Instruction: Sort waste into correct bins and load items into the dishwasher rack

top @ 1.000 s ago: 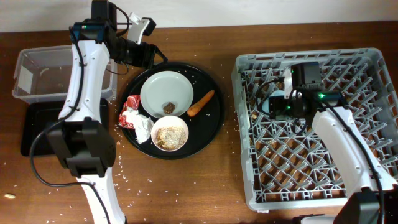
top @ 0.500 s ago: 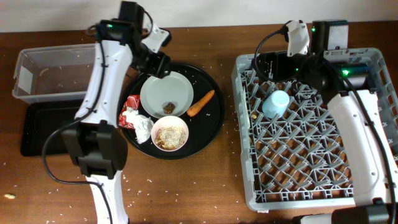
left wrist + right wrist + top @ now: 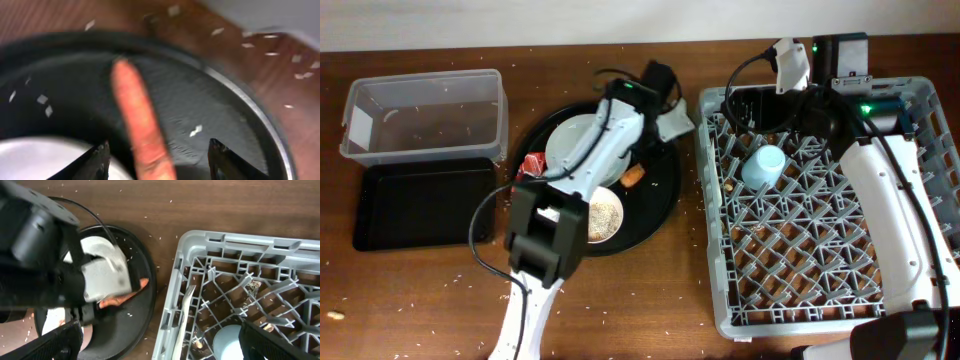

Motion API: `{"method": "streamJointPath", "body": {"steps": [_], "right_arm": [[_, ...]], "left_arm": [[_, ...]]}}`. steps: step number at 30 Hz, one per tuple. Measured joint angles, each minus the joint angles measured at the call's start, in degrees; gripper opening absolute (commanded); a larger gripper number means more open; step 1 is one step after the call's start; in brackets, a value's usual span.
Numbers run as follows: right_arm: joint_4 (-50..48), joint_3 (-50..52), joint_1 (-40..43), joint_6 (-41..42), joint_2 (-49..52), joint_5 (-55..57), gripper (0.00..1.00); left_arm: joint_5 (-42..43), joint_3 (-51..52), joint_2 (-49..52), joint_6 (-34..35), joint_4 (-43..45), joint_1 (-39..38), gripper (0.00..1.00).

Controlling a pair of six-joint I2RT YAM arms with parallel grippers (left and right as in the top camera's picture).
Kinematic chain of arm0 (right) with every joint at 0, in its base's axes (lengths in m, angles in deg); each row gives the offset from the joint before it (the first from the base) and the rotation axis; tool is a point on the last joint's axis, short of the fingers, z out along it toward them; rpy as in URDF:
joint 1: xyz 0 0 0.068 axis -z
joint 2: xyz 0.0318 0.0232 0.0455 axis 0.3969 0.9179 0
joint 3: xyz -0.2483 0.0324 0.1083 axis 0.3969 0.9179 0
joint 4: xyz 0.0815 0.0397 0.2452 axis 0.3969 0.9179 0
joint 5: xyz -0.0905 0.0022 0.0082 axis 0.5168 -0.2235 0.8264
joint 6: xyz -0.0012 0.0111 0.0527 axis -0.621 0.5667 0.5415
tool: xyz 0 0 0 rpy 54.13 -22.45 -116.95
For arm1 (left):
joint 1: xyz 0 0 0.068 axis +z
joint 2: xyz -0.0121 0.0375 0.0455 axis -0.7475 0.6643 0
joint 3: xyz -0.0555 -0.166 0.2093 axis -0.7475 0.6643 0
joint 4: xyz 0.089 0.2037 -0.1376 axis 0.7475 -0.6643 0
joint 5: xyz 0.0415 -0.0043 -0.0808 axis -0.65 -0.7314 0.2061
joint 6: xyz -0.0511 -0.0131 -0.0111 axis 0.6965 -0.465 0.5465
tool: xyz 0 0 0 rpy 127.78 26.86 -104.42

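Observation:
The orange carrot piece [image 3: 142, 130] already lies lengthwise between the left gripper's open fingers, so the left gripper needs to lower a little over it and close.
An orange carrot piece [image 3: 142, 130] lies on the large round black tray [image 3: 230, 105], beside the pale grey plate [image 3: 570, 145]. My left gripper [image 3: 160, 162] is open, with one finger on each side of the carrot; it also shows in the overhead view [image 3: 642, 150]. My right gripper [image 3: 170, 345] is open and empty above the far left corner of the dishwasher rack [image 3: 880, 250]. The light-blue cup [image 3: 763, 165] lies in the rack. The white bowl [image 3: 605, 215] holds pale scraps. The red wrapper [image 3: 533, 165] is on the tray's left. My left arm hides the napkin and the brown lump.
The clear tub [image 3: 425, 115] stands at the far left, with the shallow black tray [image 3: 420, 205] in front of it. Rice-like scraps are scattered over the wooden table [image 3: 620, 300]. My left arm stretches from the front edge across the round tray.
My left arm swung from the tray's far left across to the carrot. My right gripper let go of the cup, which stays in the rack, and drew back to the rack's far edge.

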Motion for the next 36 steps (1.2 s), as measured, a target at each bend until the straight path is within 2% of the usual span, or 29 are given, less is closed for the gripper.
{"method": "streamJointPath", "body": {"steps": [3, 7, 8, 9, 10, 12, 15, 16, 18, 20, 22, 23, 24, 26, 29, 30, 32, 33, 36], "right_arm": [[0.59, 0.0, 0.0, -0.09, 0.0, 0.0, 0.99], [3.34, 0.0, 0.0, -0.76, 0.0, 1.14, 0.99], [3.98, 0.0, 0.0, -0.85, 0.0, 1.79, 0.99], [4.35, 0.0, 0.0, -0.9, 0.0, 2.49, 0.99], [4.46, 0.0, 0.0, -0.96, 0.0, 2.84, 0.99], [4.46, 0.0, 0.0, -0.94, 0.0, 3.13, 0.99], [4.39, 0.0, 0.0, -0.96, 0.0, 3.34, 0.99], [4.35, 0.0, 0.0, -0.96, 0.0, 3.5, 0.99], [4.24, 0.0, 0.0, -0.98, 0.0, 3.56, 0.99], [4.42, 0.0, 0.0, -0.94, 0.0, 3.72, 0.99], [4.2, 0.0, 0.0, -0.94, 0.0, 3.72, 0.99], [4.24, 0.0, 0.0, -0.94, 0.02, 3.72, 0.99], [4.28, 0.0, 0.0, -0.92, 0.02, 3.72, 0.99], [4.2, 0.0, 0.0, -0.94, 0.02, 3.74, 0.99], [4.07, 0.0, 0.0, -0.92, 0.02, 3.74, 0.99], [4.11, 0.0, 0.0, -0.94, 0.02, 3.74, 0.99], [3.8, 0.0, 0.0, -0.92, 0.09, 3.72, 0.99], [3.32, 0.0, 0.0, -0.96, 0.11, 3.74, 0.98], [2.91, 0.0, 0.0, -0.9, 0.11, 3.74, 0.99]], "left_arm": [[-2.23, 0.0, 0.44, -3.63, 0.68, -2.38, 0.62], [-4.2, -0.33, 6.14, -4.55, 1.07, -1.95, 0.61], [-4.5, -0.37, 6.12, -4.61, 1.01, -1.9, 0.5], [-4.59, -0.39, 6.23, -4.61, 0.98, -1.9, 0.26], [-4.5, -0.39, 6.23, -4.55, 0.83, -1.86, 0.13], [-4.42, -0.37, 6.23, -4.09, 0.59, -2.03, 0.01], [-4.59, -1.62, 6.45, -2.82, -2.05, -2.01, 0.01], [-4.66, -4.42, 7.32, -2.14, -6.08, -2.01, 0.01], [-4.79, -13.35, 8.61, 0.04, -13.2, -1.92, 0.01], [-5.44, -27.63, 9.14, 3.45, -21.29, -0.87, 0.01], [-7.5, -40.22, 8.68, 10.16, -27.47, 3.5, 0.01], [-8.57, -45.97, 8.66, 15.91, -31.23, 8.63, 0.0], [-8.52, -47.34, 8.15, 18.62, -31.41, 11.8, 0.01], [-5.33, -47.82, 5.4, 24.5, -31.67, 23.69, 0.0], [-2.49, -41.55, -4.42, 27.67, -31.41, 33.35, 0.0], [-3.5, -32.44, -11.87, 29.4, -32.24, 36.63, 0.0], [-5.03, -22.32, -17.79, 31.71, -31.1, 41.03, 0.01], [-5.86, -12.41, -20.41, 33.35, -31.52, 44.48, 0.01], [-7.02, 7.48, -18.67, 36.13, -19.39, 50.71, 0.01]]}}
